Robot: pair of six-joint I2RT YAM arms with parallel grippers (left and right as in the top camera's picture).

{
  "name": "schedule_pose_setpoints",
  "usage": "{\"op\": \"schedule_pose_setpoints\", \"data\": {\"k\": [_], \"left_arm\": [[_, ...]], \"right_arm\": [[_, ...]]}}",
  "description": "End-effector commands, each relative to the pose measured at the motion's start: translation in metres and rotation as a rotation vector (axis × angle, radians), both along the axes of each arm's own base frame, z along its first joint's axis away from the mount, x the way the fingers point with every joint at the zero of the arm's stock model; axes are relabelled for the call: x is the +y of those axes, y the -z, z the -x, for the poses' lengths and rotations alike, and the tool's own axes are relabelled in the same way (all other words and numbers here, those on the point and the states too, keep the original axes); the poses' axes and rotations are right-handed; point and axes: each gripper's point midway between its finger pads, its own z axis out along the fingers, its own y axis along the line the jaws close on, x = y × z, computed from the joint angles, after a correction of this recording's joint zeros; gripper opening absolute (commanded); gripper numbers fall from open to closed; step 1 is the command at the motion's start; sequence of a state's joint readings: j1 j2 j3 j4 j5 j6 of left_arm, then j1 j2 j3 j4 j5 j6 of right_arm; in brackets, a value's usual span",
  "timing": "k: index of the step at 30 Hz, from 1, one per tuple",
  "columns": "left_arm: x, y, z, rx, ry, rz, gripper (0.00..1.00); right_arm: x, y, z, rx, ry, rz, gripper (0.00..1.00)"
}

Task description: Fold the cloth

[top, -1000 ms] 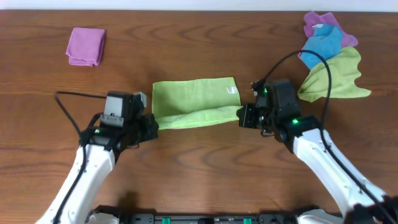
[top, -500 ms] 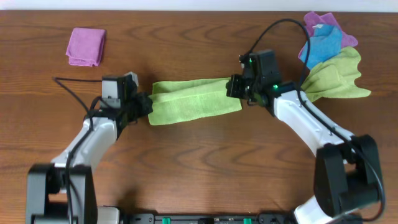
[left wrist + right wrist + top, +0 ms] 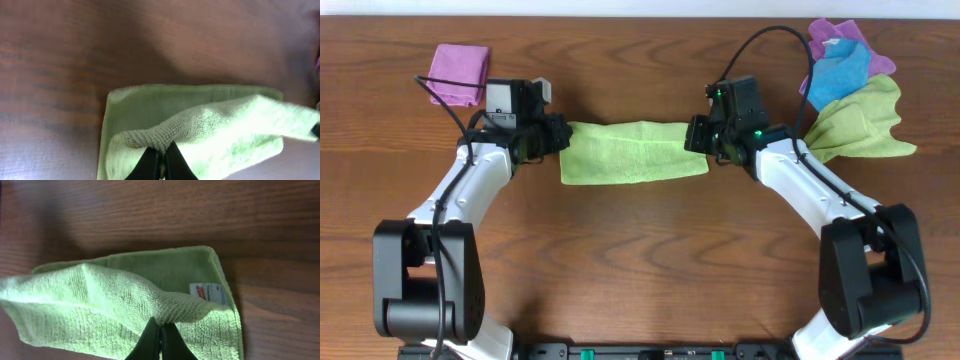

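The right gripper moves slightly down next, lays its pinched fold onto the lower layer beside the white label, then releases it, because the fold still stands raised.
A light green cloth (image 3: 632,152) lies stretched across the table's middle, folded over lengthwise. My left gripper (image 3: 558,134) is shut on its left end, and my right gripper (image 3: 696,137) is shut on its right end. In the left wrist view the closed jaws (image 3: 161,150) pinch a raised fold of the green cloth (image 3: 210,120) above a lower layer. In the right wrist view the closed jaws (image 3: 160,326) pinch a raised fold of the cloth (image 3: 125,300), with a white label (image 3: 207,291) showing on the lower layer.
A folded purple cloth (image 3: 458,73) lies at the back left, beside my left arm. A pile of purple, blue and green cloths (image 3: 855,95) sits at the back right. The table is brown wood (image 3: 640,260).
Both grippers have carried the cloth's near edge away from me over the far edge. The cloth went from a wide rectangle to a narrower folded strip, and both arms reached farther back.
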State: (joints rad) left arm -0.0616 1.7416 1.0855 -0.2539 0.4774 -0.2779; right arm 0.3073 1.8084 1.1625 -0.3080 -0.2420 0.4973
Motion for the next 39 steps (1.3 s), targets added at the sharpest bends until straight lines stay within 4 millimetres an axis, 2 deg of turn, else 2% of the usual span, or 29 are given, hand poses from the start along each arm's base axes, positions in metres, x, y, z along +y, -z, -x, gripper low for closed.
{"op": "schedule_pose_setpoints", "data": {"k": [1, 6, 10, 11, 12, 13, 16, 17, 18, 19, 20, 21, 22, 26, 32, 35, 39], "left_arm": [[0.000, 0.009, 0.010, 0.035, 0.058, -0.023, 0.05], [0.004, 0.022, 0.035, 0.153, 0.063, -0.048, 0.06], [0.008, 0.024, 0.035, 0.158, 0.051, -0.074, 0.06], [0.008, 0.024, 0.034, 0.154, 0.051, -0.073, 0.16], [0.008, 0.024, 0.034, 0.152, 0.051, -0.073, 0.56], [0.008, 0.024, 0.034, 0.153, 0.051, -0.073, 0.90], [0.008, 0.024, 0.036, 0.153, 0.064, -0.079, 0.94], [0.007, 0.024, 0.036, 0.153, 0.068, -0.072, 0.95], [0.004, 0.022, 0.036, 0.149, 0.076, -0.059, 0.92], [-0.001, 0.020, 0.035, 0.133, 0.107, -0.038, 0.75], [-0.005, 0.018, 0.035, 0.124, 0.123, -0.021, 0.59], [-0.007, 0.016, 0.034, 0.115, 0.130, -0.013, 0.17], [-0.008, 0.016, 0.033, 0.108, 0.132, -0.021, 0.06], [-0.007, 0.021, 0.027, 0.084, 0.120, -0.112, 0.06], [-0.013, 0.025, 0.013, 0.007, 0.110, -0.277, 0.06], [-0.015, 0.028, 0.010, -0.001, 0.078, -0.311, 0.06], [-0.017, 0.028, 0.010, 0.007, 0.064, -0.301, 0.06]], "right_arm": [[-0.003, 0.001, 0.002, 0.028, 0.021, 0.012, 0.01], [-0.014, 0.015, 0.022, 0.128, 0.021, 0.050, 0.01], [-0.015, 0.015, 0.021, 0.128, 0.022, 0.051, 0.02], [-0.015, 0.014, 0.021, 0.124, 0.019, 0.052, 0.14], [-0.015, 0.014, 0.021, 0.122, 0.015, 0.054, 0.45], [-0.015, 0.014, 0.020, 0.114, 0.004, 0.059, 0.63], [-0.017, 0.013, 0.018, 0.106, 0.006, 0.059, 0.78], [-0.018, 0.013, 0.016, 0.103, 0.012, 0.056, 0.78], [-0.018, 0.012, 0.015, 0.097, 0.012, 0.051, 0.70], [-0.017, 0.009, 0.012, 0.086, 0.009, 0.036, 0.19], [-0.015, 0.006, 0.010, 0.077, 0.004, 0.022, 0.02], [-0.013, 0.003, 0.007, 0.061, -0.001, 0.009, 0.02], [-0.011, -0.002, 0.003, 0.047, -0.003, 0.003, 0.02], [-0.001, -0.011, -0.005, -0.015, -0.038, 0.001, 0.02], [-0.002, -0.008, -0.009, -0.046, -0.034, 0.064, 0.02], [-0.002, 0.000, -0.008, -0.040, -0.042, 0.099, 0.02], [0.001, 0.023, -0.007, -0.009, -0.057, 0.130, 0.02]]}}
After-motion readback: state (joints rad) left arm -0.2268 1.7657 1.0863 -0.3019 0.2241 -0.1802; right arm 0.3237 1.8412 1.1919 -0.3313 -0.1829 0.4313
